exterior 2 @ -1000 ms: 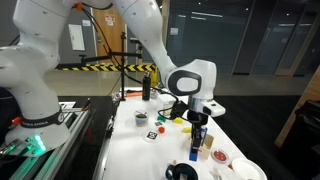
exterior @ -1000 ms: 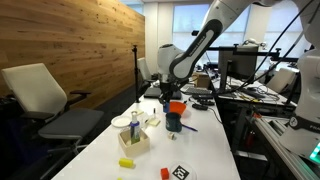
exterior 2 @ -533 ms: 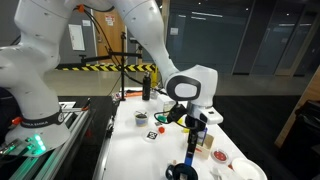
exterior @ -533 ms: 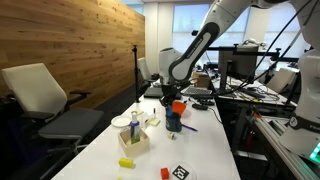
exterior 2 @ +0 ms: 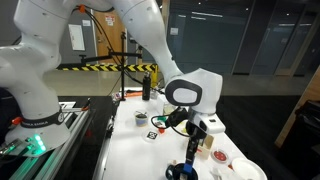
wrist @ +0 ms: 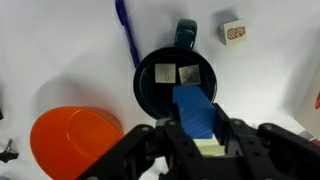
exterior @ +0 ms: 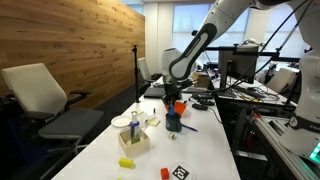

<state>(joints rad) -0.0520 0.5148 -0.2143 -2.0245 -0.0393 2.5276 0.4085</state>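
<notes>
Next, my gripper goes down into the dark mug's opening point(wrist: 173, 84) and releases the blue block point(wrist: 197, 108) inside, since the mug stands just below my gripper.
In the wrist view my gripper point(wrist: 198, 128) is shut on a blue block point(wrist: 197, 108), and a separate pale thing lies on the table behind it. The block hangs just above a dark mug point(wrist: 148, 88) that holds two small pale squares. Beside the mug lies an orange bowl point(wrist: 75, 140), and a purple pen point(wrist: 125, 35) lies beyond it. In both exterior views the gripper point(exterior: 171, 101) point(exterior 2: 195, 138) hovers over the mug point(exterior: 173, 123) point(exterior 2: 184, 172) on the white table point(exterior 2: 130, 150).
A small tagged cube point(wrist: 234, 31) sits past the mug. Nearer the table's front stand a wooden box with a bottle point(exterior: 133, 140), a yellow block point(exterior: 127, 161) and a red block point(exterior: 180, 172). An office chair point(exterior: 45, 100) stands beside the table, and desks with equipment point(exterior: 250, 90) behind it.
The arm has moved the blue block slightly sideways and down over the mug. The grip has not changed.
</notes>
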